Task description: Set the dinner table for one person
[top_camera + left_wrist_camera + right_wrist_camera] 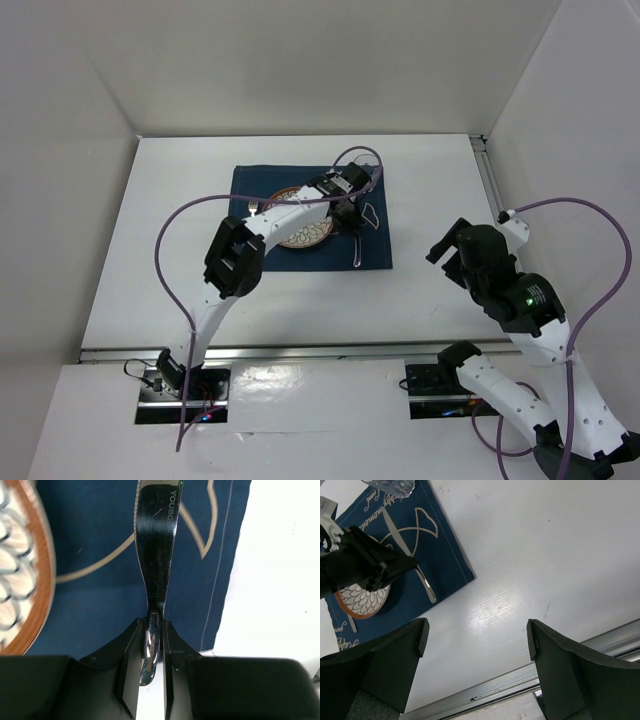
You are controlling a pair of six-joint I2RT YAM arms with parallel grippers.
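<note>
The left gripper carries the knife (156, 535) outward and down onto the mat beside the plate next, since the handle's end still reaches the mat's near edge.
The white dinner table (180, 200) carries a navy placemat (375, 250) with a patterned plate (300, 232) on it. A fork (253, 207) lies left of the plate. A knife (156, 535) is held just above the mat right of the plate, blade pointing away. My left gripper (151, 622) is shut on the knife's handle, low over the mat; it also shows in the top view (347, 218). My right gripper (477, 630) is open and empty above bare tabletop (530, 555) to the right of the mat, seen from the top too (452, 250).
A clear glass (390, 486) stands at the mat's far right corner. A metal rail (300, 350) runs along the table's near edge, and another (490, 190) along its right side. White walls enclose the table on three sides.
</note>
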